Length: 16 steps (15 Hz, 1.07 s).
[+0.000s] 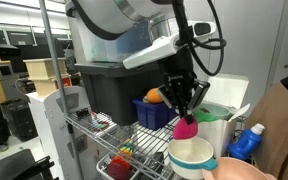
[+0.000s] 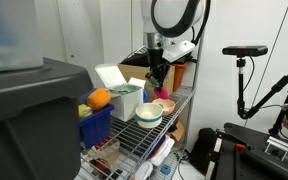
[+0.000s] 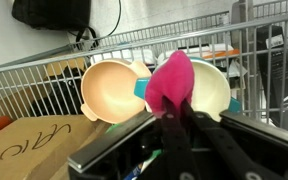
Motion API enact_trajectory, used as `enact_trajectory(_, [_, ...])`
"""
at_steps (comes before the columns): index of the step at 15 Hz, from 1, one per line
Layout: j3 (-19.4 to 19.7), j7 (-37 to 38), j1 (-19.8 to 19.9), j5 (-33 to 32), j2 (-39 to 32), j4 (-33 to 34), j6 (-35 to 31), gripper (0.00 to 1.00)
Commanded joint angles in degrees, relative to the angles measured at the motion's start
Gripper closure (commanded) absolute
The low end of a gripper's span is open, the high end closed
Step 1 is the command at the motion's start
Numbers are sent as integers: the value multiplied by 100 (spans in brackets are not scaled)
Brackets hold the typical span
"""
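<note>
The magenta-pink soft object goes down toward the middle of the cream bowl next and my gripper releases it, since it still hangs above the cream bowl's rim.
My gripper (image 3: 170, 112) is shut on a magenta-pink soft object (image 3: 171, 80), which sticks out beyond the fingertips. In the wrist view it hangs over a cream bowl with teal handles (image 3: 216, 90), with a peach bowl (image 3: 111, 90) beside it. In an exterior view the gripper (image 1: 185, 112) holds the pink object (image 1: 186, 129) just above the cream bowl with teal handles (image 1: 191, 156) on the wire shelf. In the second exterior view the gripper (image 2: 158, 84) hovers over the bowls (image 2: 149, 113) and the pink object is clearly visible.
A wire rack (image 1: 104, 130) carries a blue bin holding an orange (image 1: 153, 97), a black tote (image 1: 109, 85), a green-white container (image 1: 216, 115) and a blue bottle (image 1: 246, 145). A cardboard box (image 3: 34, 140) lies near. A camera tripod (image 2: 244, 70) stands beside the rack.
</note>
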<state>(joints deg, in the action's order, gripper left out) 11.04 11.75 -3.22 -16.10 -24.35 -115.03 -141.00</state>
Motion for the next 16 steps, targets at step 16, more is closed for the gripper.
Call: enact_trajectory(16, [74, 601, -161, -21, -752, 419, -839, 98])
